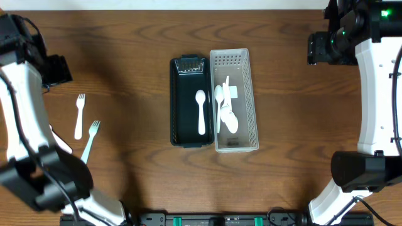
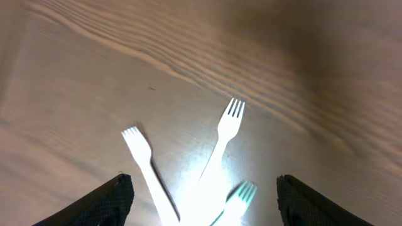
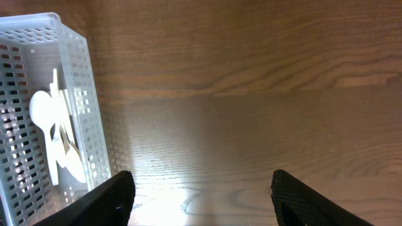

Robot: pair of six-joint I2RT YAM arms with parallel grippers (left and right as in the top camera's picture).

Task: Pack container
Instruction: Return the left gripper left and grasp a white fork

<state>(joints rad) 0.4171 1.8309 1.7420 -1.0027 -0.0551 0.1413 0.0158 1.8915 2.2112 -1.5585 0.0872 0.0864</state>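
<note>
Next, my left gripper moves down onto the white fork's tined head [image 1: 80, 102] [image 2: 228, 127] below it, since that head sits clear of the other forks.
A black container [image 1: 181, 135] lies at the table's middle with one white spoon [image 1: 201, 112] in it. Beside it on the right is a white perforated basket [image 1: 249, 100] holding several white spoons [image 1: 225, 110]; the basket also shows in the right wrist view [image 3: 88, 94]. A white fork [image 1: 80, 116] and a pale teal fork [image 1: 90, 141] lie at the left. The left wrist view shows two white forks [image 2: 227, 129] [image 2: 139, 150] and the teal fork [image 2: 242, 193]. My left gripper [image 2: 204, 182] is open above the forks. My right gripper [image 3: 201, 179] is open over bare wood, to the right of the basket.
The table is dark wood. My left arm [image 1: 25, 94] covers the left edge and my right arm [image 1: 377, 94] the right edge. A black rail [image 1: 220, 220] runs along the front edge.
</note>
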